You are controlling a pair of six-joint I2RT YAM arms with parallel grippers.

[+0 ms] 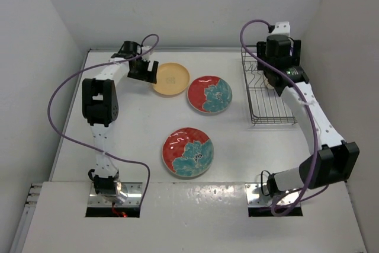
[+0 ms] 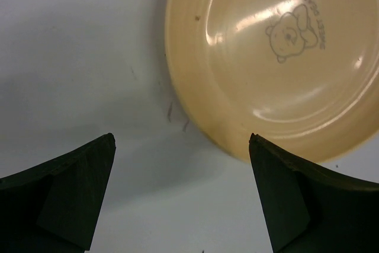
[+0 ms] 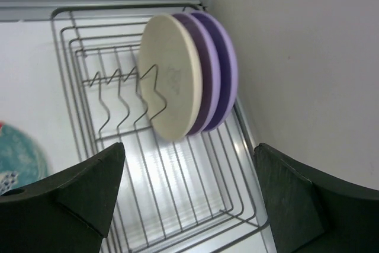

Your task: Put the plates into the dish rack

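Observation:
I need to lower my left gripper toward the right in the top view, with its fingers on both sides of the orange-yellow plate's rim (image 1: pixel 155 85) (image 2: pixel 194 121), because that rim is below it on that side.
The orange-yellow plate (image 1: pixel 171 79) lies flat at the back of the table. My left gripper (image 1: pixel 144 70) is open just left of it; in the left wrist view the plate (image 2: pixel 278 51) fills the upper right, its near rim by my right fingertip (image 2: pixel 266 164), and the gripper (image 2: pixel 182 146) holds nothing. Two red plates with teal flowers (image 1: pixel 210 94) (image 1: pixel 189 152) lie flat mid-table. The dish rack (image 1: pixel 260 108) stands at the right. My right gripper (image 3: pixel 189 158) is open above it. A cream plate (image 3: pixel 169 78) and two lilac plates (image 3: pixel 208 72) (image 3: pixel 230 63) stand upright in the rack (image 3: pixel 77 87).
White walls close in the table on the left, back and right; the rack sits tight against the right wall (image 3: pixel 296 57). The right arm (image 1: pixel 308 111) reaches over the rack and hides its plates in the top view. A red plate's edge (image 3: pixel 18 158) shows left of the rack.

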